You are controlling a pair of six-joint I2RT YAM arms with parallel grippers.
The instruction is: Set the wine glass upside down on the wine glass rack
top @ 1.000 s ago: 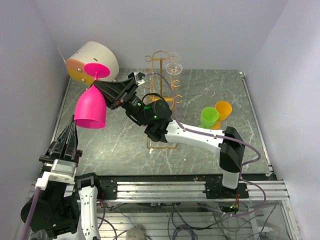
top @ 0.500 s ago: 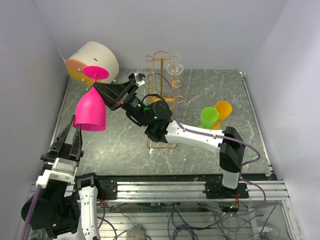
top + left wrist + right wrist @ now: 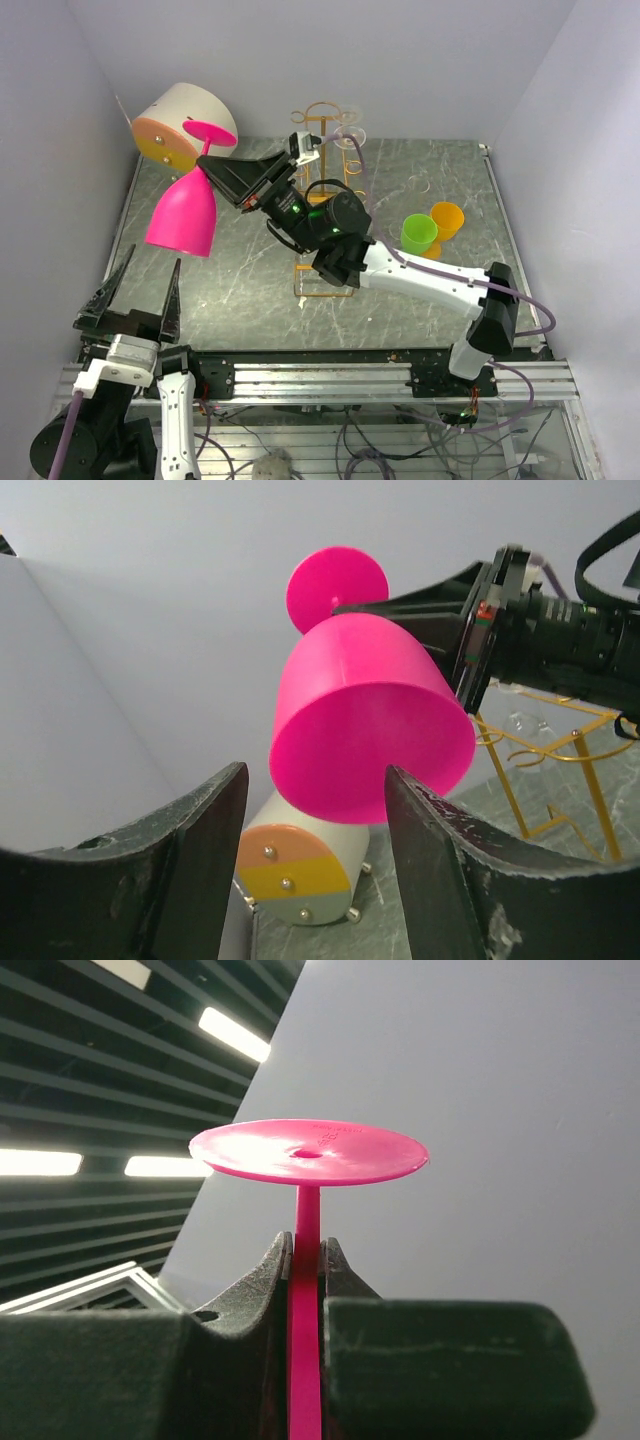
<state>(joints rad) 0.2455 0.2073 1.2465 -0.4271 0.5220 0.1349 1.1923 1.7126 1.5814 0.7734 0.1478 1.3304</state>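
Observation:
The rack's hook by the clear glasses lies to my right gripper's right in the top view, so I should swing there and release the pink glass's stem.
A pink wine glass (image 3: 183,215) hangs upside down in the air over the table's left side, foot (image 3: 210,133) uppermost. My right gripper (image 3: 207,166) is shut on its stem, just under the foot; in the right wrist view the stem (image 3: 306,1222) is pinched between the jaws of the right gripper (image 3: 305,1248). My left gripper (image 3: 150,265) stands open near the front left, below the bowl and apart from it. From the left gripper (image 3: 315,772) the bowl (image 3: 365,715) shows beyond the fingers. The golden wine glass rack (image 3: 322,125) stands mid-table behind the right arm.
A white cylinder with an orange and yellow face (image 3: 185,120) lies at the back left, close behind the glass. A green cup (image 3: 418,233) and an orange cup (image 3: 447,218) stand right of the rack. Clear glasses (image 3: 350,135) hang on the rack. White walls enclose three sides.
My left gripper went from shut to open and drew back toward the near edge, away from the bowl's rim. The right arm carried the glass slightly up and right.

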